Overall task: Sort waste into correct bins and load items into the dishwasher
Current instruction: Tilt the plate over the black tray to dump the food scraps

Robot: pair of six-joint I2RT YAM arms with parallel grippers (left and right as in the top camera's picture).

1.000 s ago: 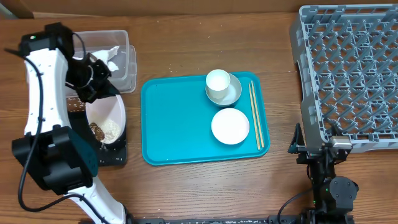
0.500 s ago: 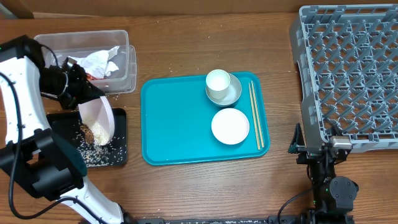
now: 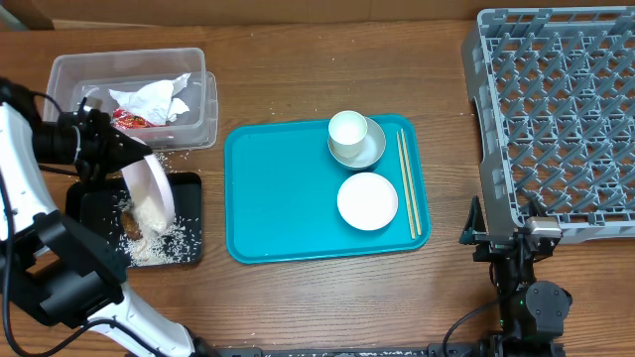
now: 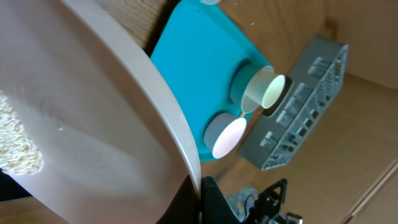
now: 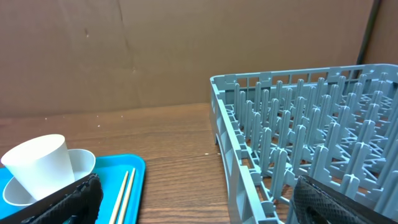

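Note:
The teal tray's empty part is below my left gripper, to its right in the overhead view, so I will swing across, lower and let go of the plate there.
My left gripper is shut on the rim of the round white plate and holds it steeply tilted over the black tray. White rice lies spilled on that tray. In the left wrist view the jaws pinch the plate, with some rice still on it. The clear tub holds white napkins and a red wrapper. My right gripper is open and empty beside the grey dish rack.
The teal tray holds a white cup in a grey-green bowl, a small white bowl and chopsticks. Rice grains lie scattered on the table round the black tray. The right arm sits at the front right.
My left arm swung left and tipped the plate steeper. Rice and the brown scrap slid off it onto the black tray. The right arm has not moved.

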